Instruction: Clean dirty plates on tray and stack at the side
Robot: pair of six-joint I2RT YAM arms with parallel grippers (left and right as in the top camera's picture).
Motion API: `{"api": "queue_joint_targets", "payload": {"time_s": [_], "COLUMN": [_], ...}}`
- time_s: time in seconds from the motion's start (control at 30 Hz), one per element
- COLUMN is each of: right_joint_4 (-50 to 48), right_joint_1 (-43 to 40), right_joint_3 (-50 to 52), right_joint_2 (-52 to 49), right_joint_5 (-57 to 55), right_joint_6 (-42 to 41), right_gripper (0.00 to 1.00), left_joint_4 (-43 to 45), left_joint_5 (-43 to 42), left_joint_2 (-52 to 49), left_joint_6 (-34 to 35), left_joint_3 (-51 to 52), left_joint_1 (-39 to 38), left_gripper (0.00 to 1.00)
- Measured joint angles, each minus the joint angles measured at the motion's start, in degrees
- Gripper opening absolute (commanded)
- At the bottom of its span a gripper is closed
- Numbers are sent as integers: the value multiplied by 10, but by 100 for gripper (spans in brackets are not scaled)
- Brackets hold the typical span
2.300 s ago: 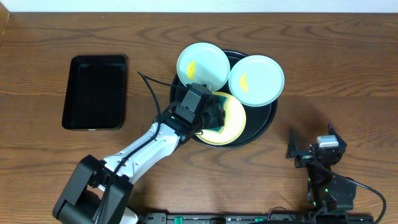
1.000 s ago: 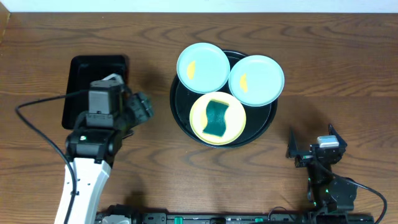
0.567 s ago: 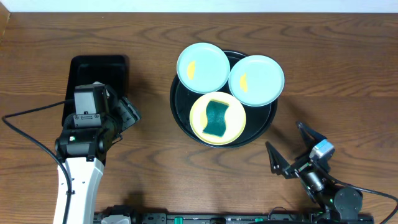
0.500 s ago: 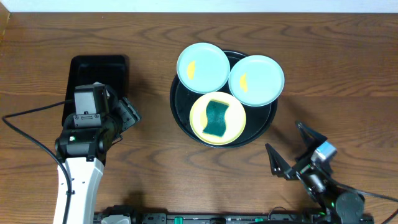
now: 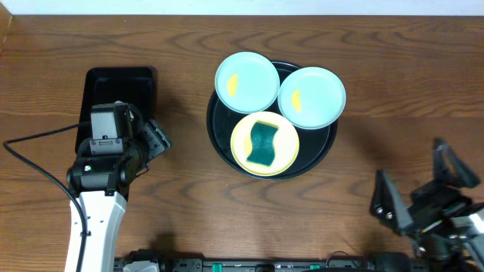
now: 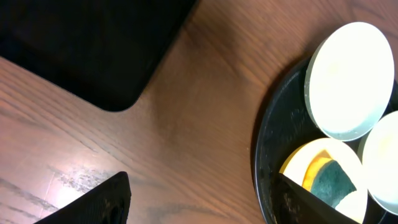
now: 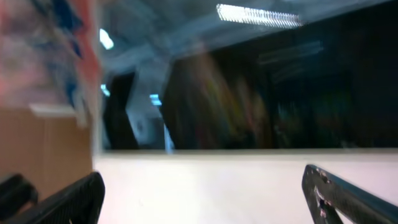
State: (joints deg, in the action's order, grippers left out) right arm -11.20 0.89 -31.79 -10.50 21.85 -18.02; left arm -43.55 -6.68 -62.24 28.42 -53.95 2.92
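My right gripper moves outward to the tray next and tilts down, onto the yellow plate's nearest rim, since it faces the wall.
The large round black tray [image 5: 219,142] sits at the table's middle. It holds two light blue plates, one at the back left [image 5: 247,81] and one at the back right [image 5: 311,97], each with a yellow smear. A pale yellow plate [image 5: 287,149] lies at the front with a green sponge [image 5: 263,145] on it. My left gripper [image 5: 160,137] is open and empty, well left of the tray. The left wrist view shows its open jaws [image 6: 199,208], the tray rim [image 6: 264,149], a plate [image 6: 348,81] and the sponge [image 6: 333,180]. My right gripper [image 5: 418,183] is open and empty at the front right.
A smaller rectangular black tray [image 5: 115,109] lies at the left, just behind my left gripper, and it also shows in the left wrist view [image 6: 87,43]. The right wrist view is blurred and shows only a wall and the room between the open jaws [image 7: 205,196].
My left gripper let go of the sponge on the yellow plate and drew back left, beside the rectangular tray. My right arm tilted up and swung toward the front right.
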Motion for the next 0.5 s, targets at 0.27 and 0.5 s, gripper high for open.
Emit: {"api": "queue_joint_targets", "payload": {"time_s": [0.27,0.5], "right_joint_4": [488,628], "right_joint_1": [0,0], "right_joint_3": [-391,-522], "right_joint_2": [-276,-446], "right_joint_5": [-3,160], "right_joint_6": [125,155], "right_gripper": [99,100], "left_joint_4": [-6,-13], "left_joint_5": [0,0], "left_joint_2": [0,0], "left_joint_6": [0,0], "left_joint_3": [-1,-1], "left_joint_1": [0,0], "left_gripper": [73,72]}}
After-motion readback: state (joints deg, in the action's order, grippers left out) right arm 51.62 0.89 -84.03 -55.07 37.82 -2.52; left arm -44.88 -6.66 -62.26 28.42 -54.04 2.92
